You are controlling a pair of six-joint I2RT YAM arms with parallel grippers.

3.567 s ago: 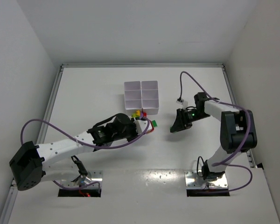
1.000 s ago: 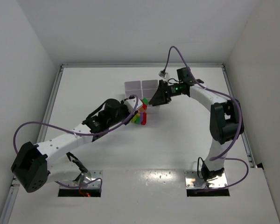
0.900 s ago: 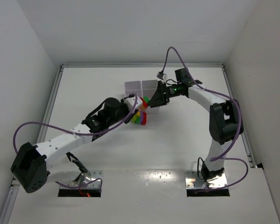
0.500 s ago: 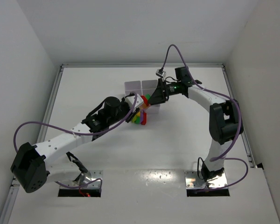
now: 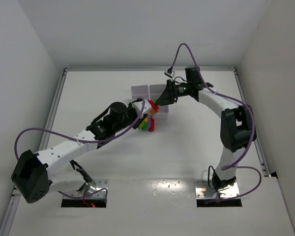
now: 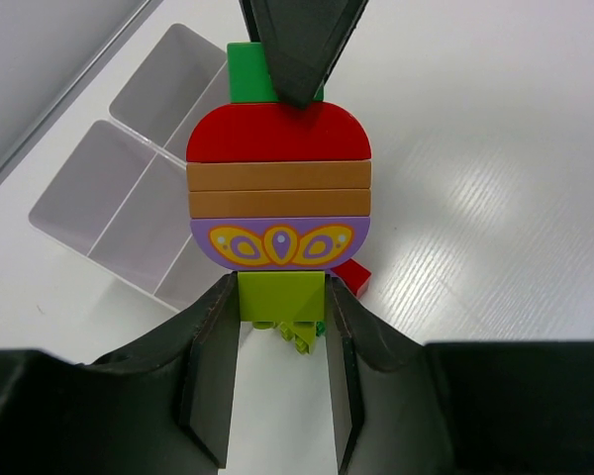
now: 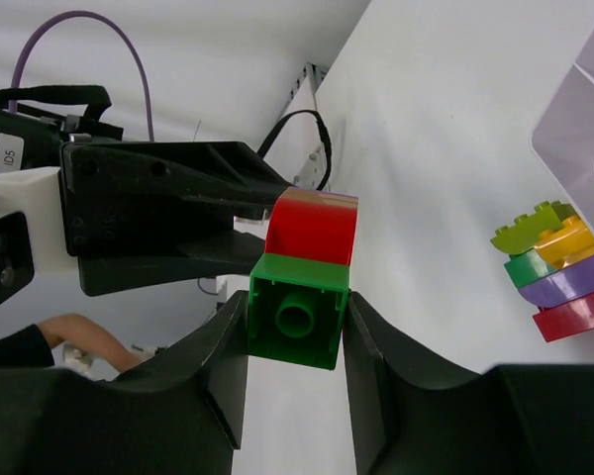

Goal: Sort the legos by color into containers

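Observation:
The tray's middle section is below my left gripper and outward of it. My left gripper will next tip its fingers down, lower outward and release the lime brick (image 6: 280,297) there.
My left gripper (image 6: 280,293) is shut on the lime bottom brick (image 6: 280,297) of a stack of legos held in the air: lime, purple (image 6: 280,243), tan-orange (image 6: 277,188), red (image 6: 277,134), green (image 6: 246,74). My right gripper (image 7: 297,315) is shut on the green top brick (image 7: 297,312), which is still joined to the red one (image 7: 315,230). In the top view both grippers meet at the stack (image 5: 152,105), just in front of the white six-compartment tray (image 5: 140,91). The tray's compartments look empty in the left wrist view (image 6: 129,203).
A small pile of legos lies on the table near the tray's front edge (image 5: 147,125): lime, yellow, green, purple and red in the right wrist view (image 7: 564,272). A red brick (image 6: 354,278) shows under the held stack. White walls bound the table.
My right gripper has come from the table's right side, over the tray, to the top of the stack and holds its green brick. My left arm has lifted the stack and now holds still.

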